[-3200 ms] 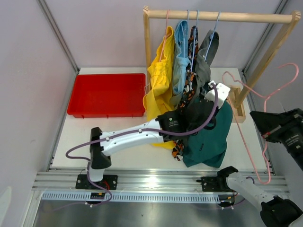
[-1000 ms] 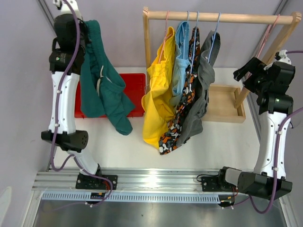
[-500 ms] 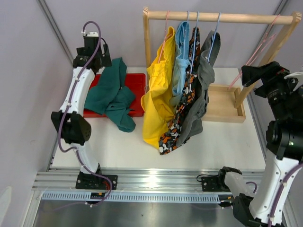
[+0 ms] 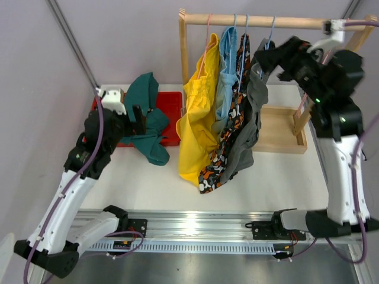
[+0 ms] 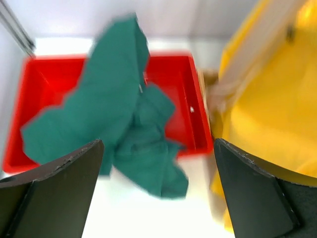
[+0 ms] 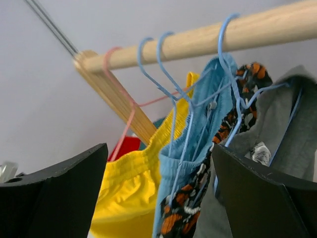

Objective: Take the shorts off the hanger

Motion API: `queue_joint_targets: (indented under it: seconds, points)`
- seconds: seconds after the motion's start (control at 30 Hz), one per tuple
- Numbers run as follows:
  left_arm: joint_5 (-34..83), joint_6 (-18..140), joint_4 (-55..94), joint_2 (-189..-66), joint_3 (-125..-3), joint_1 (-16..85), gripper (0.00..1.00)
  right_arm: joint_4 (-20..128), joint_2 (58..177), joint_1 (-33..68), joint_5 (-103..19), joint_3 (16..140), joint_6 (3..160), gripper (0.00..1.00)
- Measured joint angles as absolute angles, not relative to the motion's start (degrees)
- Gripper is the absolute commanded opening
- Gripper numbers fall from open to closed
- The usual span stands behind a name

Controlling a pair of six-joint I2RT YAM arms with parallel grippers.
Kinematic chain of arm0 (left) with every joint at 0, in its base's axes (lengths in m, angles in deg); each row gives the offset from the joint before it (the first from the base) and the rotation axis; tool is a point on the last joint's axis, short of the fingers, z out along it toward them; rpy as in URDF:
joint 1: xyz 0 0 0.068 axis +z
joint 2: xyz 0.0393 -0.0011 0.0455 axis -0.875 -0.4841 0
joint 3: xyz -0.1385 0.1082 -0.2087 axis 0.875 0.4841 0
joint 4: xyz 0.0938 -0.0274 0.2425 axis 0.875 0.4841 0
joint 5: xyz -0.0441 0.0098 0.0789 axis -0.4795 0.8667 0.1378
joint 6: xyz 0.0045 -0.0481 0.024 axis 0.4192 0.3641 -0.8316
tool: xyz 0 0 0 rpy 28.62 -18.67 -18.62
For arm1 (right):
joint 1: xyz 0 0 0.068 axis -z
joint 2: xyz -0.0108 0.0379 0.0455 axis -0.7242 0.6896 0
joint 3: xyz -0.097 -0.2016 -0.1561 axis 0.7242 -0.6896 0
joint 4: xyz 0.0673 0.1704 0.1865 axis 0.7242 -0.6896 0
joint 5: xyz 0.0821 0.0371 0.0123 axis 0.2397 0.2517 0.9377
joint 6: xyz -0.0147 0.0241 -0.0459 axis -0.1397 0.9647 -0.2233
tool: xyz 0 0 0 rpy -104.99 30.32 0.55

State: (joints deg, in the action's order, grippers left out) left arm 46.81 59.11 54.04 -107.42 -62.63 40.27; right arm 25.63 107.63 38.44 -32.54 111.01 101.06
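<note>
My right gripper lowers and turns next, onto the near arm of the blue hanger where the grey shorts (image 4: 251, 127) still hang.
The dark teal shorts (image 4: 147, 112) lie crumpled over the red tray's right end, with one leg spilling onto the table (image 5: 153, 173). My left gripper (image 4: 137, 116) hovers just in front of them, open with nothing between its jaws (image 5: 158, 148). The yellow (image 4: 198, 112), light blue (image 4: 226, 77), camouflage (image 4: 237, 118) and grey shorts (image 4: 251, 127) hang on wire hangers from the wooden rail (image 4: 296, 22). My right gripper (image 4: 269, 56) is open near the rail, beside the top of the grey shorts. In the right wrist view, the light blue waistband (image 6: 198, 144) sits between its open jaws (image 6: 158, 148), untouched.
The red tray (image 4: 170, 109) sits at the back left of the table. A shallow wooden tray (image 4: 278, 136) lies under the rack's right side. The rack's left post (image 4: 184, 53) stands between the red tray and the yellow shorts. A pink hanger (image 6: 119, 79) carries the yellow pair.
My left gripper opened and dropped the teal shorts onto the red tray, then drew back and rose. My right arm swung left from the rail's right end to the hanging shorts.
</note>
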Motion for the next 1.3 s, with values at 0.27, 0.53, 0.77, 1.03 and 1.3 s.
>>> queue_joint_targets:
  seconds: [0.27,0.53,0.77,1.03,1.3]
  points:
    - [44.7,59.7,54.2,-96.5,-41.4,39.5,0.99,20.4,120.1,35.8,-46.6,112.9,96.0,0.86]
    - [44.2,60.2,53.1,-93.2,-38.3,39.3,0.99,22.6,120.3,35.7,-52.8,112.4,95.4,0.61]
    - [44.1,60.2,52.7,-95.2,-38.3,39.3,0.99,24.2,123.1,32.1,-54.5,111.9,95.6,0.49]
    - [44.1,60.3,52.5,-94.9,-38.3,39.3,0.99,24.0,124.7,30.5,-56.5,111.9,95.6,0.0]
    - [43.7,60.2,52.3,-94.7,-38.3,38.9,0.99,21.9,122.5,30.1,-58.0,111.8,94.5,0.0]
